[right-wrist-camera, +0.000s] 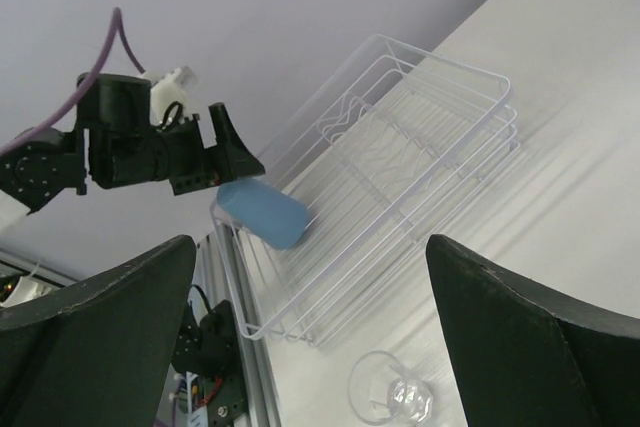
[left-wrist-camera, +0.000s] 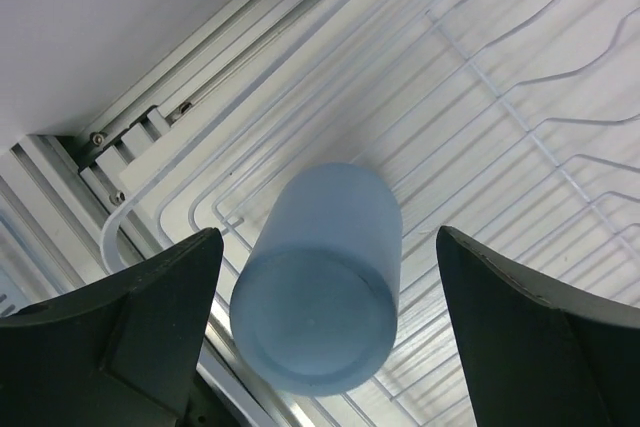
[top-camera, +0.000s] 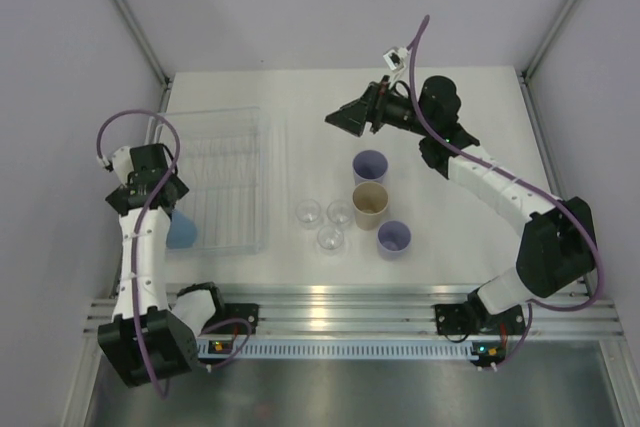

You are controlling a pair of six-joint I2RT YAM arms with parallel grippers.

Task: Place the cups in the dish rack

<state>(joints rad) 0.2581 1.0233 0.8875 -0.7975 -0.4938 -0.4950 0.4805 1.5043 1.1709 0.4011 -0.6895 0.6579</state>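
I should next turn my right gripper downward and lower it toward the right in the top view onto the far lavender cup's rim point(top-camera: 386, 160), because the lavender cup's opening faces up.
A blue cup point(left-wrist-camera: 325, 277) lies tilted at the near-left corner of the clear dish rack point(top-camera: 230, 162), its base toward my left wrist camera. My left gripper point(left-wrist-camera: 330, 235) is open, a finger on each side of the cup with a gap to each. In the top view the blue cup point(top-camera: 183, 230) sits just below my left gripper point(top-camera: 175, 209). Two lavender cups point(top-camera: 370, 166) point(top-camera: 394, 239), a beige cup point(top-camera: 370, 204) and three clear cups point(top-camera: 308, 213) point(top-camera: 340, 212) point(top-camera: 330, 238) stand on the table right of the rack. My right gripper point(top-camera: 345, 117) is open and empty, held above the table behind them.
The right wrist view shows the rack point(right-wrist-camera: 400, 147), the blue cup point(right-wrist-camera: 262, 212) and one clear cup point(right-wrist-camera: 395, 392). An aluminium rail point(top-camera: 330, 302) runs along the table's near edge. Walls close in the left, back and right sides.
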